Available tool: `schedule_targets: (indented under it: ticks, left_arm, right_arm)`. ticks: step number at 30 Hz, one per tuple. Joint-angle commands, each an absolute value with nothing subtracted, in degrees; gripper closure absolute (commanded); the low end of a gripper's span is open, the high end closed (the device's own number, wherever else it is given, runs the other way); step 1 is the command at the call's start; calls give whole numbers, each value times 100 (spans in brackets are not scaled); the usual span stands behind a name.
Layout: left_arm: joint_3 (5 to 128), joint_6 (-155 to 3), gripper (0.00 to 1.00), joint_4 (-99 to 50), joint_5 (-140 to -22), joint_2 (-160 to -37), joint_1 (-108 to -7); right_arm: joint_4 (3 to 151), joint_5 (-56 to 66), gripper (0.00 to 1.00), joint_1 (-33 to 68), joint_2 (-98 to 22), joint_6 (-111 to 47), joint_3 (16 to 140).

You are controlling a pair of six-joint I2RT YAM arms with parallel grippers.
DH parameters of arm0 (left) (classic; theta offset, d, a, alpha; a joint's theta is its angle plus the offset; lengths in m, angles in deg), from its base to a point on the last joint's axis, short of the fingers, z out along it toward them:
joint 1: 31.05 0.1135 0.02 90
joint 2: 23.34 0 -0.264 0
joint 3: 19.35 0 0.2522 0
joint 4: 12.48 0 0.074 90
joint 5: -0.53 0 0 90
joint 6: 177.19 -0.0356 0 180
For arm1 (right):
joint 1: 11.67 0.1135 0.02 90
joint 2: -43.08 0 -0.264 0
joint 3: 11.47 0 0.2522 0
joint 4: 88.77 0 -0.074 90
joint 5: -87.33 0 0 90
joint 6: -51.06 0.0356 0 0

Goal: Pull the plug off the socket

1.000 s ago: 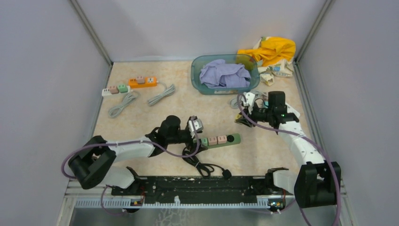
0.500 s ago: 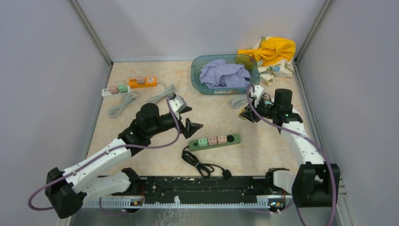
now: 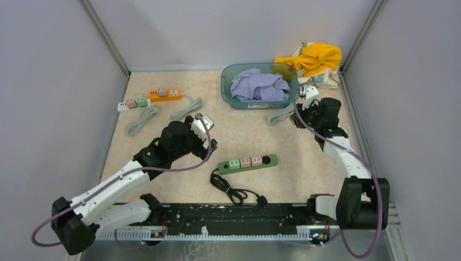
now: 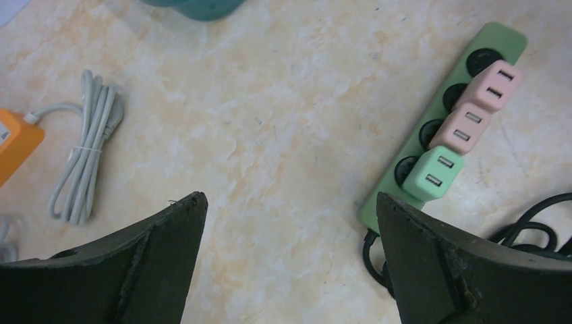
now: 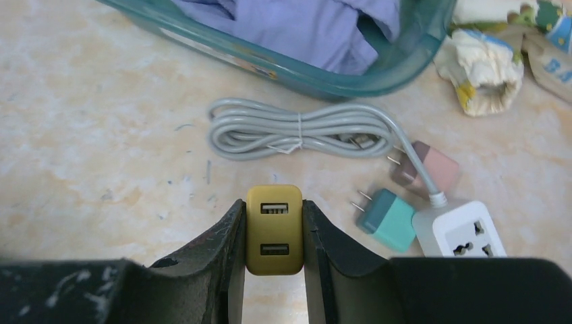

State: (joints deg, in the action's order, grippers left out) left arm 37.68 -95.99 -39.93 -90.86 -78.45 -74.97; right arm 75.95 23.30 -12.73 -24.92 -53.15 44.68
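I need to lower my right gripper next toward the coiled grey cord, down to the bare table (image 3: 288, 124) (image 5: 311, 197) beside the teal plug, because loose plugs are already gathered there.
The green socket strip (image 3: 248, 162) lies mid-table with one green plug (image 4: 435, 174) and two pink plugs (image 4: 467, 127) in it; its end socket (image 4: 484, 59) is empty. My left gripper (image 3: 206, 142) hovers to the strip's left, apart from it, and the left wrist view shows the left gripper (image 4: 290, 199) wide open over bare table. My right gripper (image 3: 299, 115) is at the back right beside the basin. In the right wrist view the right gripper (image 5: 273, 206) is shut on a yellow two-port plug (image 5: 274, 233), held above the table.
A teal basin (image 3: 225, 81) holds purple cloth. Below the yellow plug lie a coiled grey cord (image 5: 297, 128), a teal plug (image 5: 388, 219), a pink plug (image 5: 432, 169) and a white strip (image 5: 465, 233). An orange strip (image 3: 164, 95) sits back left. The black cord (image 3: 234, 190) trails forward.
My left gripper has pulled away from the green strip, up and to the left, with its jaws fully open. My right gripper carried the yellow plug toward the back right.
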Motion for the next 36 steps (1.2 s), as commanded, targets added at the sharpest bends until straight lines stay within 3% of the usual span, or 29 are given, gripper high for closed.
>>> schedule_targets:
  ticks: [1,11,18,22,29,36]
  left_arm:
    - [3612,-9992,0,-4111,-9712,-7619,-7464]
    - [3562,-10066,0,-4107,-9645,-7680,-7446]
    - [3559,-10079,0,-4093,-9550,-7752,-7446]
    - [3555,-10102,0,-4092,-9507,-7788,-7446]
    - [3546,-10108,0,-4092,-9526,-7809,-7438]
    - [3525,-10134,0,-4092,-9562,-7848,-7438]
  right_arm:
    - [7973,1251,94,-1328,-3093,-4965,4833]
    - [7417,935,85,-1326,-5023,-4998,6176]
    - [7521,759,50,-1254,-5489,-4931,6255]
    - [7560,671,37,-1237,-5379,-4916,6181]
    - [7462,1123,34,-1242,-4540,-5161,5958]
    - [7001,2571,35,-1239,-3860,-5737,5859]
